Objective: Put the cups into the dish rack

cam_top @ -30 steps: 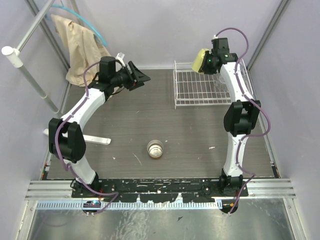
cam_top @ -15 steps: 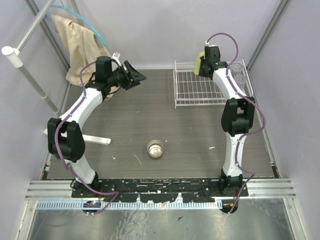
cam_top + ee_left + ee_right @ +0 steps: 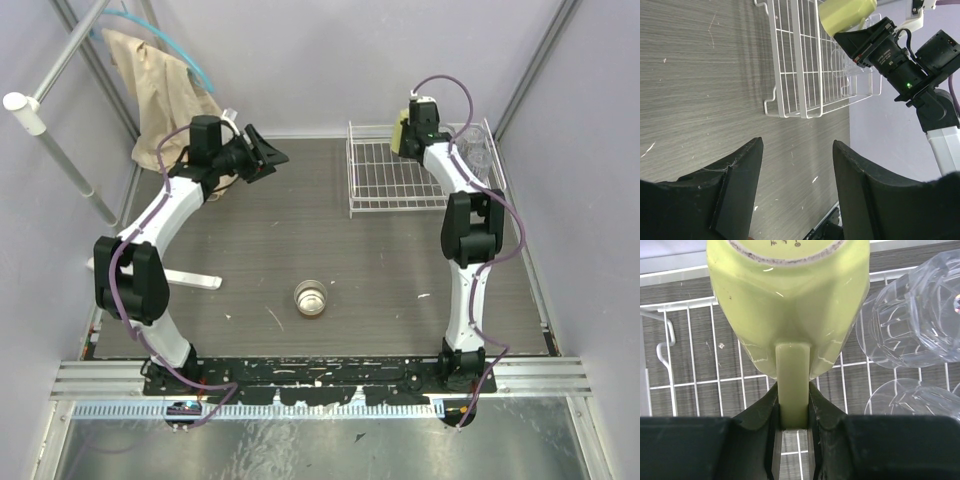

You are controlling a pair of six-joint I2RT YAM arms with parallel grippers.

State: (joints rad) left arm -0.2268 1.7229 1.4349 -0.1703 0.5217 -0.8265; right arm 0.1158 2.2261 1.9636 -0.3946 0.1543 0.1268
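The pale yellow mug needs to get onto the rack's rear wires beside the clear tumblers. My right gripper should go down first.
My right gripper (image 3: 792,390) is shut on the handle of the pale yellow mug (image 3: 790,305), which hangs tilted, its base towards the wrist camera, over the back of the white wire dish rack (image 3: 690,365). From above, the mug (image 3: 402,132) is at the rack's (image 3: 390,185) rear edge. Clear faceted tumblers (image 3: 920,315) lie in the rack's right side (image 3: 476,146). A small metallic-brown cup (image 3: 311,298) stands on the table, near the middle front. My left gripper (image 3: 266,152) hovers at the back left, open and empty (image 3: 797,150), facing the rack (image 3: 800,60).
A beige cloth (image 3: 165,90) hangs on a frame at the back left, beside a white pole (image 3: 55,145). A flat white strip (image 3: 190,279) lies on the table by the left arm. Walls close in the table at the back and the right.
The right arm has carried the mug a little left and down to the rack's rear edge. The left gripper has shifted slightly to the left.
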